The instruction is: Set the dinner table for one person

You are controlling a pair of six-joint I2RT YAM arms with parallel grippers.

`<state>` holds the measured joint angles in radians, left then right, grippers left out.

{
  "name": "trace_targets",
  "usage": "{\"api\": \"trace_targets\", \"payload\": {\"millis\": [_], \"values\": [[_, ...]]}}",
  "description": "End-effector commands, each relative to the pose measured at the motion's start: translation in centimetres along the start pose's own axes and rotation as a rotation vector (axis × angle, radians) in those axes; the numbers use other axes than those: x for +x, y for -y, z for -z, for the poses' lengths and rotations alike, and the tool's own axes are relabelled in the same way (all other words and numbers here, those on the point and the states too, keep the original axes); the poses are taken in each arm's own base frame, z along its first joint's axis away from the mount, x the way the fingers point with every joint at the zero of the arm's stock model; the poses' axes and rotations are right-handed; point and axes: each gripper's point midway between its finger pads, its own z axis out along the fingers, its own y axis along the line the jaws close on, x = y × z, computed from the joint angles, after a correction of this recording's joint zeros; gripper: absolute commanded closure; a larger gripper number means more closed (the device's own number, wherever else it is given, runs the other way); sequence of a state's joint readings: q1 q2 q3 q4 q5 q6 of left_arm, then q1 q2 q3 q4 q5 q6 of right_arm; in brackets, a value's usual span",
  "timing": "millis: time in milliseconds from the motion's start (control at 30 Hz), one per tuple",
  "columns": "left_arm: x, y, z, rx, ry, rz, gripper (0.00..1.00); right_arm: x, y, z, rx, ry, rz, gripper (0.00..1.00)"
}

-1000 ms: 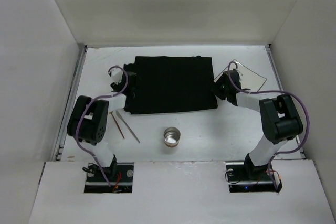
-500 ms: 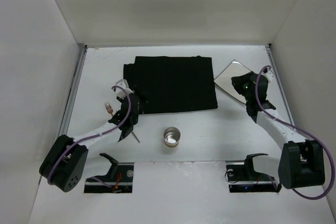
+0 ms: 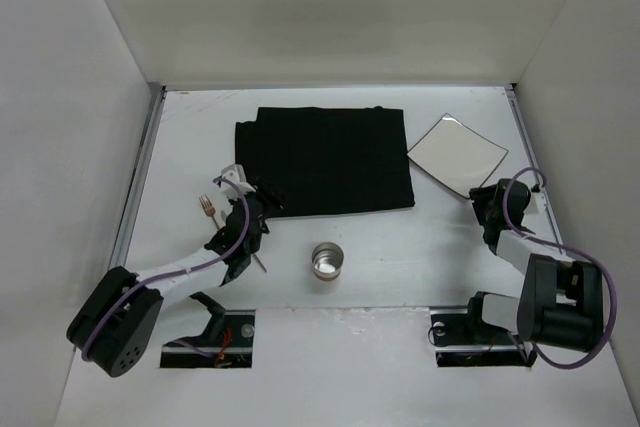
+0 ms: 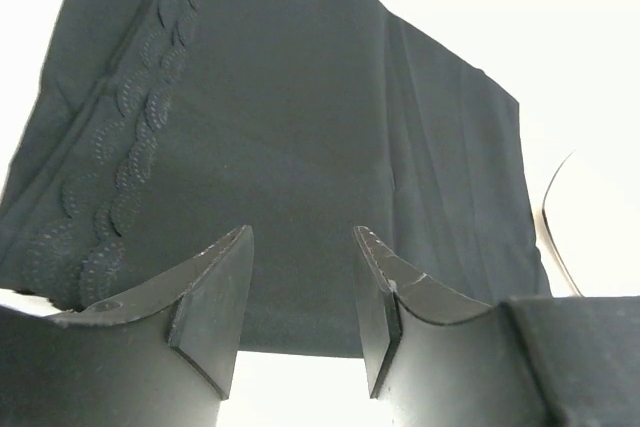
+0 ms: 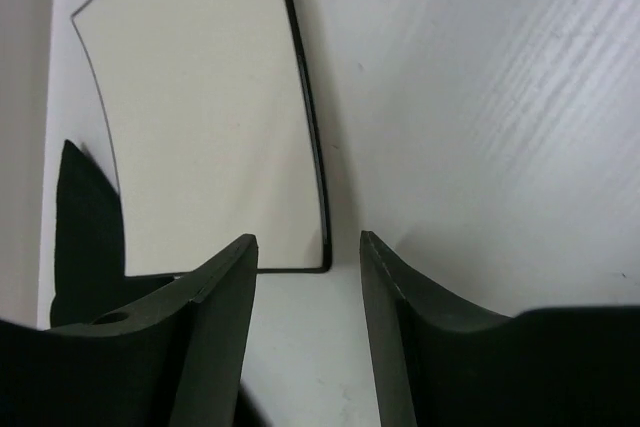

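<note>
Next I need to lower my right gripper and tilt it flatter, bringing its open fingers around the plate's near corner [image 5: 321,264], as the plate [image 5: 200,117] lies flat upon the table.
The dinner table [image 3: 400,237] is a white surface with white walls. A black cloth mat [image 3: 325,162] lies flat at its middle back. A square white plate with a dark rim [image 3: 457,155] lies right of the mat. A metal cup [image 3: 327,261] stands near the front. A copper fork [image 3: 207,208] lies at the left. My left gripper [image 3: 264,201] is open and empty at the mat's front left corner; the left wrist view shows its jaws [image 4: 300,247] apart before the mat [image 4: 290,127]. My right gripper [image 3: 488,199] is open and empty, just in front of the plate [image 5: 200,117].
A thin utensil [image 3: 259,263] pokes out from under my left arm. The mat's corner [image 5: 85,227] shows left of the plate in the right wrist view. A curved edge of the plate [image 4: 553,222] shows at the right of the left wrist view.
My right arm has drawn back toward the near edge, off the plate, which now lies fully in view. My left gripper has shifted slightly toward the near edge.
</note>
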<state>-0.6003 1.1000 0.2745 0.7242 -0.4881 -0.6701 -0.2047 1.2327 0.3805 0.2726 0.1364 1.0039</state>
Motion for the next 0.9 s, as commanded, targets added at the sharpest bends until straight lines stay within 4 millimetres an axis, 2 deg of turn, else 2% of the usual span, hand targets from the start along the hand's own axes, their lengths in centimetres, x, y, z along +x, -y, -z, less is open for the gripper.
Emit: {"api": "trace_targets", "payload": {"millis": [0,133,400,533,633,867], "values": [[-0.1,1.4,-0.4,0.057,0.007,0.042,0.58,-1.3,-1.1,-0.1,-0.052,0.063,-0.052,0.48],[0.7,1.6,-0.7,0.066,-0.018,0.055,0.56,-0.8,-0.2,-0.5,-0.029,0.047,-0.052,0.48],[0.8,1.5,-0.8,0.065,-0.022,0.064,0.55,1.2,-0.7,-2.9,-0.079,-0.044,-0.093,0.49],[0.7,1.4,-0.8,0.064,-0.017,0.062,0.55,1.5,-0.7,-3.7,-0.114,-0.05,-0.146,0.52],[0.7,1.4,-0.8,0.062,-0.015,0.062,0.55,1.0,0.0,-4.1,-0.117,-0.055,-0.194,0.52],[0.9,1.7,-0.9,0.065,-0.019,0.052,0.55,1.5,1.0,-5.5,-0.143,-0.138,-0.292,0.55]]}}
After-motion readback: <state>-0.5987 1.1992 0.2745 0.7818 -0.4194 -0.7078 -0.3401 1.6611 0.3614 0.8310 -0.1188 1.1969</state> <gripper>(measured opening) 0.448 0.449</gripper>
